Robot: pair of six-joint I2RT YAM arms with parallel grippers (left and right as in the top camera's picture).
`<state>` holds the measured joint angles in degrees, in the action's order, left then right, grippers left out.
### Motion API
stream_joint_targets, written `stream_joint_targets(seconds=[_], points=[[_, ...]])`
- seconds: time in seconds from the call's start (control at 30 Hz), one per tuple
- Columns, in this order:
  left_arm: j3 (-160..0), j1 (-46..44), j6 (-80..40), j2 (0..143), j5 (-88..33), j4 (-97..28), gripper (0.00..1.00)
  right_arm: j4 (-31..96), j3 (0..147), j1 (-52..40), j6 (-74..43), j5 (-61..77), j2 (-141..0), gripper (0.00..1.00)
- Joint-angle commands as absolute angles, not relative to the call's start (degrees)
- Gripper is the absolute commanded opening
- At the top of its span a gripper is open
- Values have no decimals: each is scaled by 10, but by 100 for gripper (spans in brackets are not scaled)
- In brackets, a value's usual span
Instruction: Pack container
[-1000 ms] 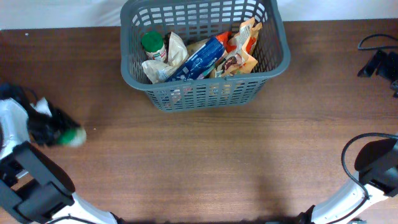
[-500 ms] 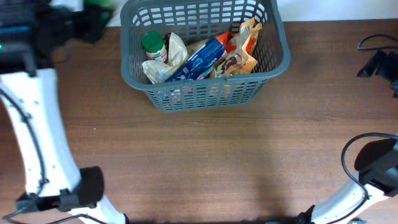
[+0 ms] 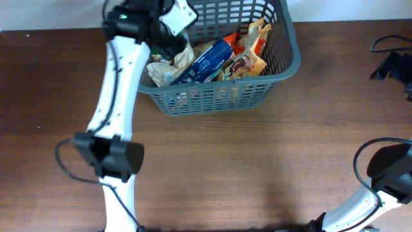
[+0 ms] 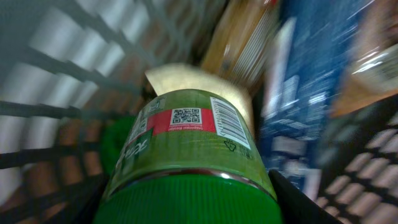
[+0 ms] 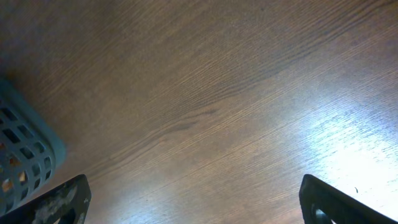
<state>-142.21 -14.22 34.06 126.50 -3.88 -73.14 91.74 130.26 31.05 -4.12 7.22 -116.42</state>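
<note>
My left gripper lowers deeper into the basket next and releases the jar between the basket's lattice side and the pale bag [image 4: 133, 99], since that gap lies below it.
The container, a dark grey slotted basket [image 3: 293, 61], stands at the back middle of the table. It holds a blue packet [image 3: 209, 61], an orange snack packet [image 3: 248, 55] and a pale bag [image 3: 168, 69]. My left gripper [image 3: 168, 40] is inside the basket's left part, shut on a green-lidded jar [image 4: 186, 149] with a green and red label. The basket's lattice wall [image 4: 62, 68] and the blue packet [image 4: 298, 93] surround the jar. My right gripper [image 5: 196, 208] is open and empty over bare wood, with the basket's corner [image 5: 25, 155] at its left.
Black cables and my right gripper are at the table's right edge. The right arm's base [image 3: 386, 171] sits at the front right corner. The left arm stretches from the front left across to the basket.
My left arm has swung from the table's left edge up and across into the basket's left part, carrying the green-lidded jar. The right arm has not moved.
</note>
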Motion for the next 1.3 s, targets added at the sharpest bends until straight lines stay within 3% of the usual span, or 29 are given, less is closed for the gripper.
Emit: stream_joint_targets(seconds=[0.0, 0.53, 0.6, 0.63, 0.67, 1.07, 1.27], points=[[-1426, -131, 356, 1286, 38, -729, 2, 917, 1301, 312, -41, 77, -1155, 99], [-1426, -91, 287, 1297, 28, -685, 2, 917, 1301, 312, -41, 77, -1155, 99], [-1426, -91, 282, 1297, 28, -677, 6, 917, 1301, 312, -41, 77, -1155, 99], [-1426, -91, 272, 1297, 28, -672, 33, 917, 1301, 312, -41, 77, -1155, 99], [-1426, -91, 262, 1297, 30, -667, 99, 917, 1301, 312, -41, 77, -1155, 99], [-1498, -91, 156, 1296, 54, -658, 99, 917, 1301, 312, -41, 77, -1155, 99], [-1612, -105, 146, 1296, 54, -736, 99, 917, 1301, 312, -41, 77, -1155, 99]])
